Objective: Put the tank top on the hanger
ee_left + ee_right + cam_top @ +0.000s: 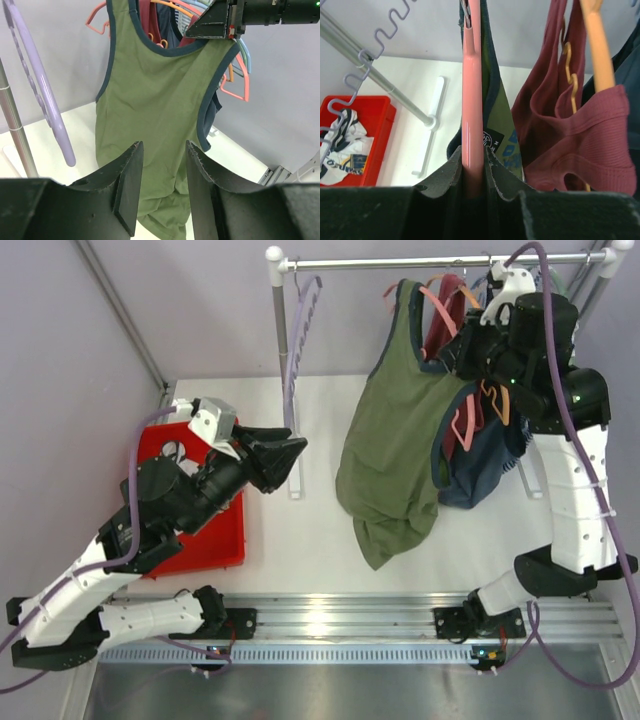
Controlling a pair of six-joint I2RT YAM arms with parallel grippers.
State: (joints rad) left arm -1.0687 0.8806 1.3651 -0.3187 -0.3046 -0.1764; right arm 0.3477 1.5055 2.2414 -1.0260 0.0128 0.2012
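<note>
The right gripper carries the hanger's pink bar outward next until the hanger's metal hook hangs over the rail, which lies outward of the gripper, then releases it.
The olive-green tank top (392, 445) with navy trim hangs below the rail, its hem bunched on the table. It fills the left wrist view (150, 110). The salmon-pink hanger (96, 21) pokes out past its left strap. My right gripper (468, 348) is shut on the hanger's pink bar (471, 90) at the top's right strap, with olive cloth (502, 122) just behind it. My left gripper (292, 455) is open and empty, left of the top and apart from it; its jaws (163, 150) frame the lower cloth.
A lilac hanger (300, 330) hangs on the rail (400, 262) by the rack post (282, 350). A dark red tank top (560, 125) on an orange hanger (597, 45) and navy garments (480, 465) hang right of my right gripper. A red bin (215, 535) holds a white printed garment (340, 145).
</note>
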